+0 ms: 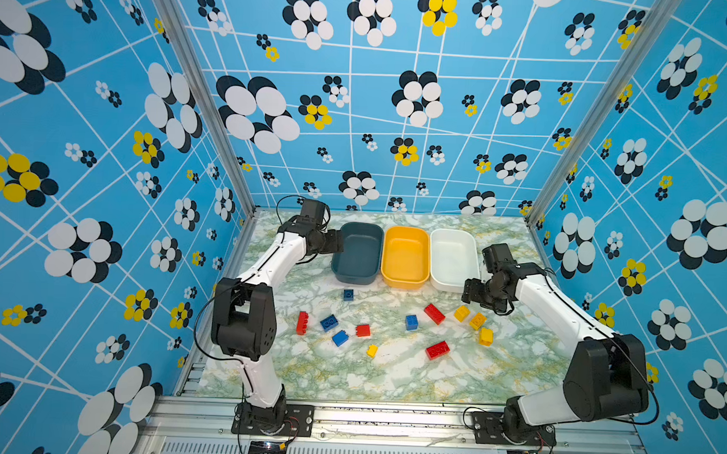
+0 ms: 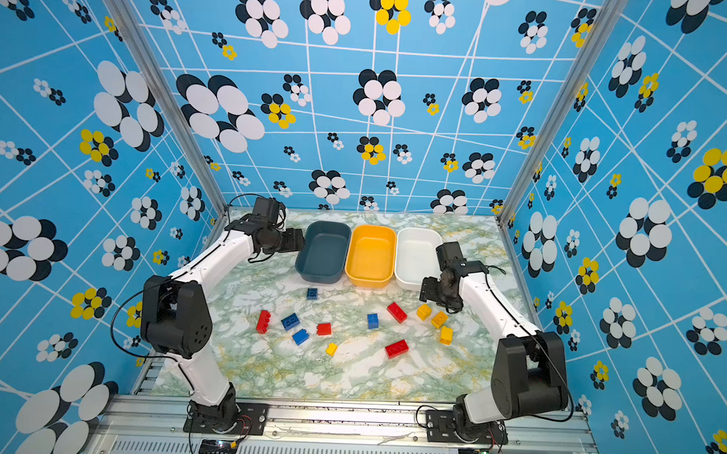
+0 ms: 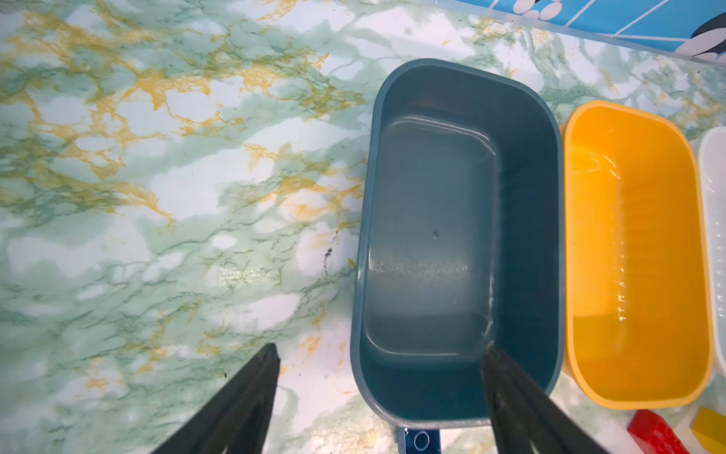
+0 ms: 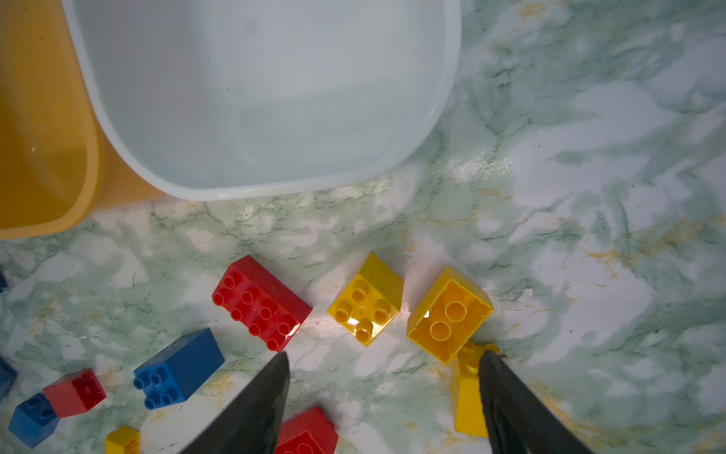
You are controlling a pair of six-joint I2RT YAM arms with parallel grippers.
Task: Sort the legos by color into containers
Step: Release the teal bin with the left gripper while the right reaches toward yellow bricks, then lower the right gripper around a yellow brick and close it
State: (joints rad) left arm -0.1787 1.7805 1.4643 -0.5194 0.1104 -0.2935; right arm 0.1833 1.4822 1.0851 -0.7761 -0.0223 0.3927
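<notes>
Next, my right gripper needs to turn and lower its fingers around the yellow lego nearest the white tub, matching the lego's slanted sides, since it lies below.
Three containers stand in a row at the back and nothing lies in them: a teal tub (image 1: 359,253), an orange-yellow tub (image 1: 405,256) and a white tub (image 1: 453,256). My left gripper (image 1: 335,241) hangs open and empty at the teal tub's (image 3: 432,220) left wall. A dark blue lego (image 1: 348,294) lies on the table just in front of that tub. My right gripper (image 1: 469,292) is open and empty near the white tub's (image 4: 267,98) front corner, above yellow legos (image 4: 365,300) and a red lego (image 4: 261,302). Several other red, blue and yellow legos (image 1: 363,330) lie scattered mid-table.
The marble-patterned table (image 1: 390,378) is walled on three sides by blue patterned panels. A metal rail (image 1: 388,420) carries both arm bases along the front edge. The loose bricks lie between the two arms, in front of the tubs.
</notes>
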